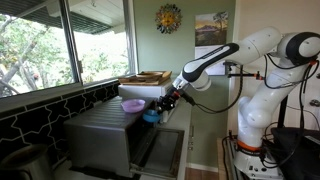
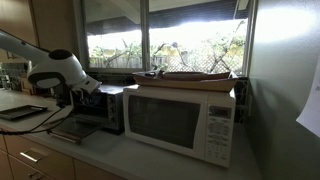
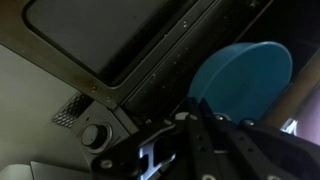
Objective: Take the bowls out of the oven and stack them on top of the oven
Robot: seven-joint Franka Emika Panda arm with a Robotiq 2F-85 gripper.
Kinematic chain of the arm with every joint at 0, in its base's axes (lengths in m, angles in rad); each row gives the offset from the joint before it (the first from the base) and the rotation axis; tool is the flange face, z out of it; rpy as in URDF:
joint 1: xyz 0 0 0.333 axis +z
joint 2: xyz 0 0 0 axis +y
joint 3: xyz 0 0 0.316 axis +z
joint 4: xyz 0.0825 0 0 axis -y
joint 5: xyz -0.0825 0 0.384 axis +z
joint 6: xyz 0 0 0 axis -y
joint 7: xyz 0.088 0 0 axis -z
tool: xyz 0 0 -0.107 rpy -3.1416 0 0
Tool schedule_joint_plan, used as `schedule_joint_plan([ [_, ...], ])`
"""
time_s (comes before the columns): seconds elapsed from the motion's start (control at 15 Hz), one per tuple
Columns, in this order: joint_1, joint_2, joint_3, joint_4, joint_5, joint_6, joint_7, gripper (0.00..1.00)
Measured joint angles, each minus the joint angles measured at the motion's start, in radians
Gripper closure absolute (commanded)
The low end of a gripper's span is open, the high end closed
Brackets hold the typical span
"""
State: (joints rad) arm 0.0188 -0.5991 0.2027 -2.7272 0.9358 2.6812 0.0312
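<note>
The blue bowl hangs lower than the purple bowl, which is outward of the gripper, so the gripper should next go up, move outward over the purple bowl, go down and let go.
The grey oven [image 1: 98,135] stands on the counter with its front door [image 1: 162,152] dropped open; it also shows in an exterior view [image 2: 100,110]. The lilac-purple bowl [image 1: 132,105] sits on top of the oven near its front edge. My gripper [image 1: 164,103] is shut on the rim of the light blue bowl [image 1: 151,116] and holds it at the oven's upper front edge, just beside the purple bowl. In the wrist view the blue bowl [image 3: 245,78] lies past my closed fingers [image 3: 200,112], with the oven's dark front [image 3: 110,45] behind.
A white microwave [image 2: 180,122] stands beside the oven with a flat wooden tray [image 2: 190,77] on top; the tray also shows in an exterior view [image 1: 145,77]. Windows run along the wall behind. A dark tray [image 2: 22,112] lies on the counter.
</note>
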Motion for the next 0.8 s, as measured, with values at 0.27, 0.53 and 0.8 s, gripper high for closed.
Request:
schedule_joint_plan([
  [0.27, 0.021, 0.0, -0.028, 0.002, -0.032, -0.001, -0.003, 0.99],
  [0.53, 0.015, -0.03, -0.107, 0.023, -0.194, -0.072, -0.005, 0.99],
  [0.8, 0.015, -0.081, -0.214, 0.064, -0.341, -0.294, -0.04, 0.99],
])
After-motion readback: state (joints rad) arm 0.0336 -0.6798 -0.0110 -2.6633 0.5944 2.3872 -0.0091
